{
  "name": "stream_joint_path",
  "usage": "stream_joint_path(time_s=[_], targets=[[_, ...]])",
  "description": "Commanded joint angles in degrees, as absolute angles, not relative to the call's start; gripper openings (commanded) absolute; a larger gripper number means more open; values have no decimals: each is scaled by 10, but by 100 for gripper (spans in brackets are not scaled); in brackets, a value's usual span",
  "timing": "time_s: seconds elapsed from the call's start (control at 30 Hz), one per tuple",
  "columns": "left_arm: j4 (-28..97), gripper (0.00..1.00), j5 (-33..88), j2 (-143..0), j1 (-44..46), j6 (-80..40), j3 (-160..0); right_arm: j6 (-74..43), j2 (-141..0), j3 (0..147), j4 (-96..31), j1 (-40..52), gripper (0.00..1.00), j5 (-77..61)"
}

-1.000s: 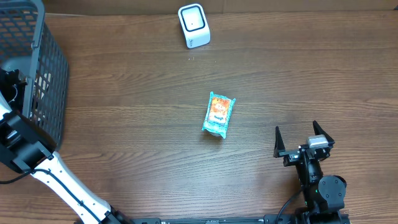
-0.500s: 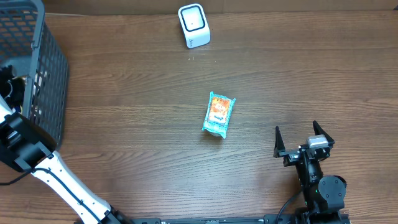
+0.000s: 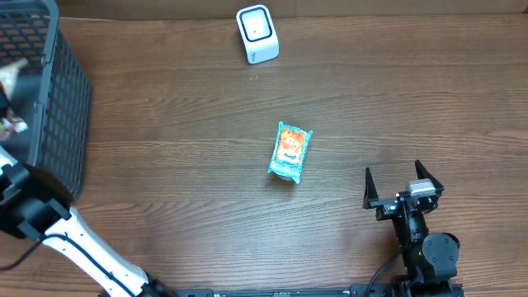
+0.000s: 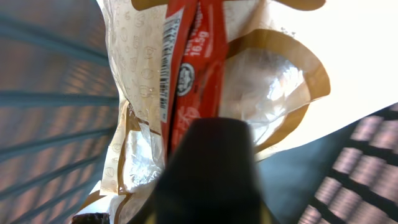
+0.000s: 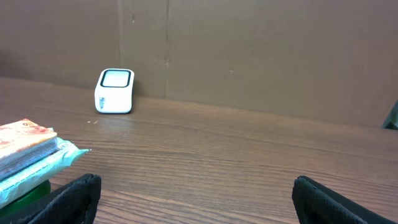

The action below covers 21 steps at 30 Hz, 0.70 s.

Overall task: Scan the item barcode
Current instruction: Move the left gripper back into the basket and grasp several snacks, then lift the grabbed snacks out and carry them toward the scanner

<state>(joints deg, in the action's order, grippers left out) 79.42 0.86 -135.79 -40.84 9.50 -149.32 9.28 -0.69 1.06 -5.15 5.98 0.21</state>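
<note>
My left gripper will rise, go right in the overhead view, lower its packet and release it on the clear tabletop beside the teal packet.
The left wrist view is filled by a tan and clear snack packet with a red label. My left gripper is shut on its lower part, and one dark finger covers the packet's bottom. Overhead, the packet shows at the far left edge, over the grey basket. A barcode is visible on it. The white scanner stands at the back of the table, also seen as the scanner from the right wrist. My right gripper rests open and empty at the front right.
A teal and orange packet lies flat mid-table, its end visible as the packet at the right wrist view's left edge. Basket mesh surrounds the held packet. A brown cardboard wall backs the table.
My left gripper has tightened on the packet and lifted it higher inside the basket, toward the left. The right arm and the teal packet have not moved.
</note>
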Motion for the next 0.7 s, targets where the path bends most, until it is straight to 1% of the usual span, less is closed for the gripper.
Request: stream_joint_path(time_s=[0.0,0.2,0.33,0.5,0.67], targets=[[791,4,7,-1282,-407,56,-1513,95,-2,4,-48,57,100,-1],[791,4,14,-1198,-392,18,-1513,95,-2,4,-48,57,100,-1],[793,4,15,-1140,-360,-6,-1513,95,-2,4,-48,57,100,-1],[818,4,15,-1077,-291,-37,-1513,95,-2,4,-48,57,100,-1],[882,4,-28,-1052,-182,-58,-1513,95,-2,4,-48,57,100,-1]])
